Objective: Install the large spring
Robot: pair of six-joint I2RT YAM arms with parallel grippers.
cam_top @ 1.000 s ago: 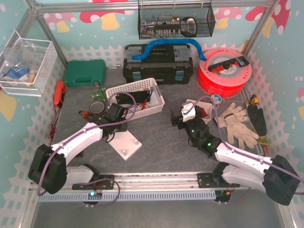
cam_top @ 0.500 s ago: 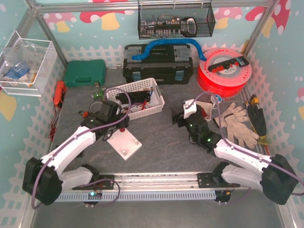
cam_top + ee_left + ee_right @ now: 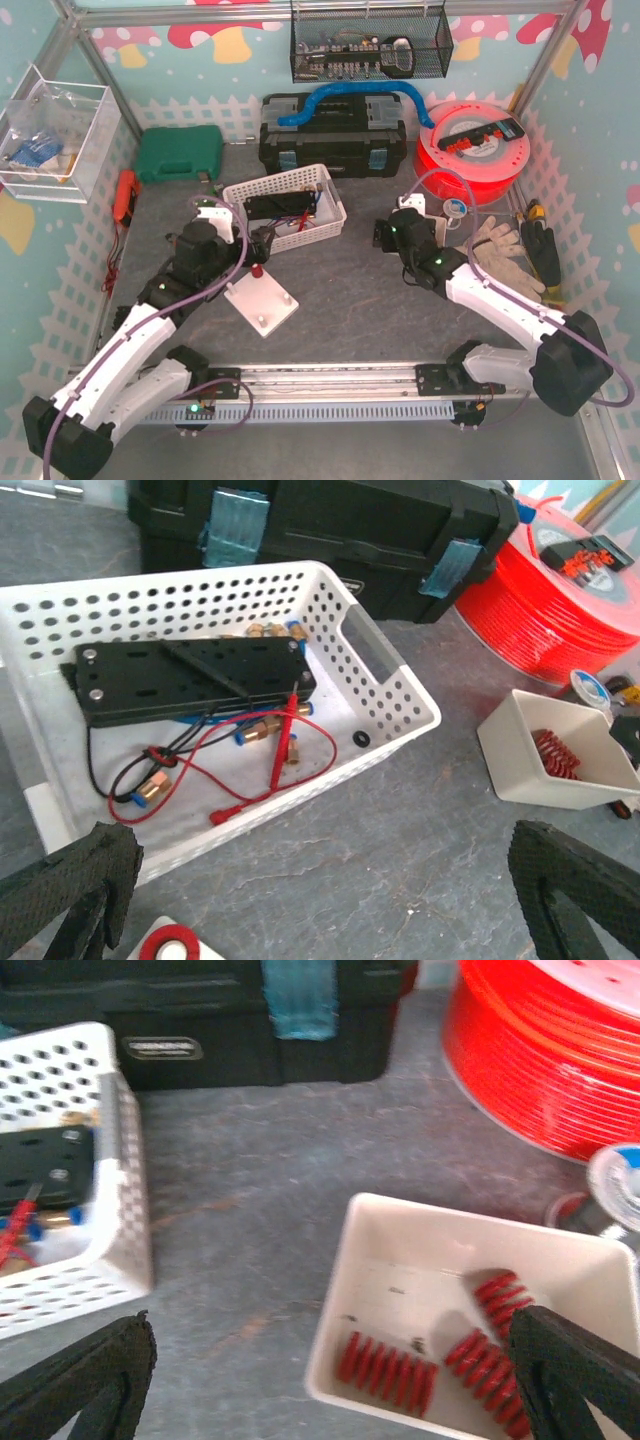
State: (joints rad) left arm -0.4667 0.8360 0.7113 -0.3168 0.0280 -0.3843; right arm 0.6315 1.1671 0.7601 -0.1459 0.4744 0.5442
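My right gripper moves to the right in the wrist view and down onto the farthest red spring [image 3: 503, 1298] next, since its far end is clear of the others.
A large red spring [image 3: 257, 270] stands upright on the far corner of the white plate [image 3: 265, 305]. In the left wrist view its top ring [image 3: 166, 944] circles a white centre at the bottom left. My left gripper [image 3: 258, 244] [image 3: 320, 910] hangs open just beyond it, holding nothing. My right gripper [image 3: 384, 236] [image 3: 330, 1380] is open over the near left rim of a small white tray [image 3: 350, 1290] [image 3: 505, 765]. Several red springs lie in the tray, one [image 3: 385, 1370] close between the fingers.
A white perforated basket [image 3: 330, 205] [image 3: 390, 670] with a black plate and red leads stands just behind the left gripper. Behind it is a black toolbox [image 3: 333, 140], with a red filament spool [image 3: 470, 150] at the far right. Gloves [image 3: 500, 262] lie to the right.
My left gripper opened, let go of the spring on the plate and drew back. My right gripper moved away from me and to the right, over the small tray.
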